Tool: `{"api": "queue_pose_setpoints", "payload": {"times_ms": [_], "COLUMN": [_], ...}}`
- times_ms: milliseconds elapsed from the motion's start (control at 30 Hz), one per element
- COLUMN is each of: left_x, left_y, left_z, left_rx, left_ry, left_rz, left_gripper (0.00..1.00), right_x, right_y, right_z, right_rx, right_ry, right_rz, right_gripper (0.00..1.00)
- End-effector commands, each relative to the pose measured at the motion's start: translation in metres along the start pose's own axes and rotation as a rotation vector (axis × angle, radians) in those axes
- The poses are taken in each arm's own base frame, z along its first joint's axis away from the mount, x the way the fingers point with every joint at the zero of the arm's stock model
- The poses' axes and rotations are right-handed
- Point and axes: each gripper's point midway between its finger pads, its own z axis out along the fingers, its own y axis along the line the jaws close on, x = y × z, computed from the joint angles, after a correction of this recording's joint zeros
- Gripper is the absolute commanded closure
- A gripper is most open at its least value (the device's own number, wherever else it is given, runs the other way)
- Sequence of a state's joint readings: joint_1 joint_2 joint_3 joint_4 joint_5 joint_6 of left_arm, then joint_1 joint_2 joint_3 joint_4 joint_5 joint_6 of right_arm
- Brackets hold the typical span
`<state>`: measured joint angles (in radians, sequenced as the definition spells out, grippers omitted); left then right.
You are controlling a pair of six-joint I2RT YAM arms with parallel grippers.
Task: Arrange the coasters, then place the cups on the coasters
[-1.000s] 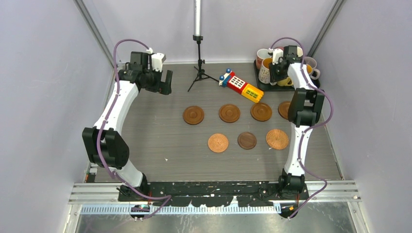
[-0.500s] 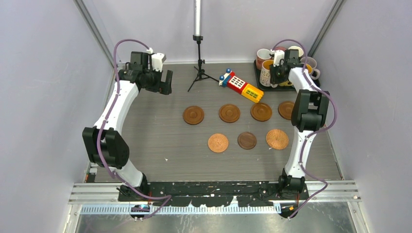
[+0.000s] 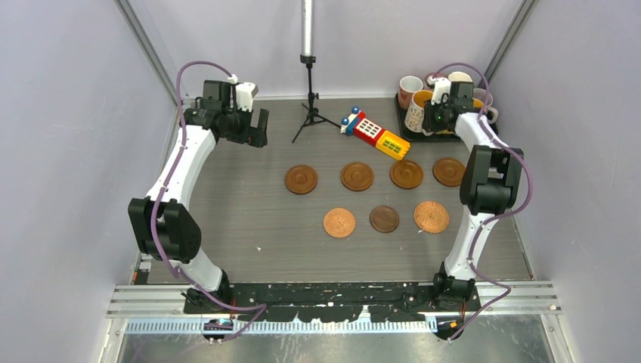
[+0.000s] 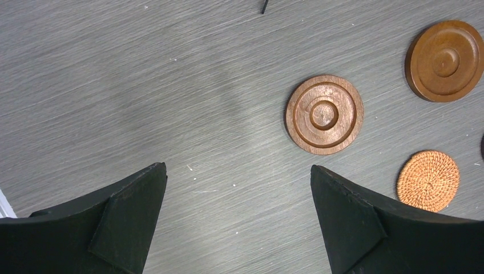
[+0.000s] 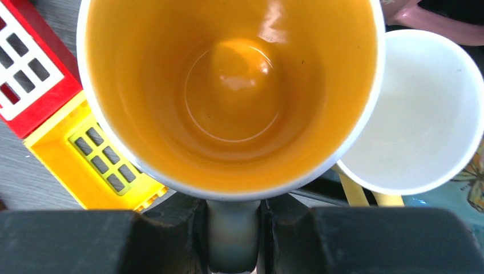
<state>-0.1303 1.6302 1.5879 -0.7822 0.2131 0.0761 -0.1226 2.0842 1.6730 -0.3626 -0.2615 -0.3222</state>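
The row's empty end coaster [image 3: 301, 179] is to the left of my right gripper in the top view. My right gripper should carry the white patterned cup there next, lower it and let go.
Several round coasters lie in two rows mid-table, among them a grooved brown one [image 3: 301, 179], a dark one [image 3: 384, 218] and a woven orange one [image 3: 431, 216]. The cups stand bunched on a black tray [image 3: 409, 136] at the back right. My right gripper [image 5: 233, 228] is shut on the handle [image 5: 233, 251] of a white patterned cup with an orange inside [image 5: 234, 97], which hangs just above the tray's left side [image 3: 416, 110]. A white-inside cup [image 5: 416, 114] touches it. My left gripper [image 4: 237, 168] hangs open over bare table at the back left [image 3: 257, 128], left of a grooved coaster [image 4: 324, 114].
A red and yellow toy block [image 3: 376, 135] lies just left of the tray and shows beside the held cup [image 5: 57, 114]. A black tripod stand [image 3: 310, 113] is at the back centre. Grey walls close in both sides.
The right arm's elbow has swung to the right, uncovering the far right coaster, and its wrist has shifted a little right. The left arm is unmoved.
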Motion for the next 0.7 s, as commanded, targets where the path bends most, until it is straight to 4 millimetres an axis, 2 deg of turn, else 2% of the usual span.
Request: {"api": "queue_pose_setpoints", "payload": {"times_ms": [0,233,433,467,567,633,667], "left_x": [-0.017,-0.016,-0.010,-0.008,-0.001,0.003,0.006], "left_y": [-0.001,0.006,0.022,0.026,0.036,0.040,0.049], "left_z": [-0.010,-0.011,-0.016,-0.016,-0.020,-0.021,-0.024], "left_rx": [0.002,-0.021,-0.054,-0.057,-0.072,-0.078,-0.095], "left_ry": [-0.055,-0.065,-0.072,-0.069,-0.064,-0.062,-0.066], "left_rz": [-0.021,-0.073,-0.175,-0.190,-0.216,-0.231,-0.249], "left_gripper": [0.00,0.00,0.00,0.00,0.00,0.00,0.00], "right_x": [-0.122,-0.135,-0.135,-0.133,-0.126,-0.119,-0.116], "right_y": [0.000,0.032,0.084,0.106,0.153,0.182,0.196], "right_z": [-0.080,-0.113,-0.130,-0.133,-0.139,-0.142,-0.143], "right_rx": [0.016,-0.070,-0.104,-0.128,-0.182,-0.216,-0.230], "right_ry": [-0.399,-0.434,-0.402,-0.398,-0.383,-0.374,-0.371], "right_rz": [-0.073,-0.058,-0.089,-0.104,-0.137,-0.162,-0.174], "right_gripper": [1.00,1.00,1.00,1.00,1.00,1.00,1.00]}}
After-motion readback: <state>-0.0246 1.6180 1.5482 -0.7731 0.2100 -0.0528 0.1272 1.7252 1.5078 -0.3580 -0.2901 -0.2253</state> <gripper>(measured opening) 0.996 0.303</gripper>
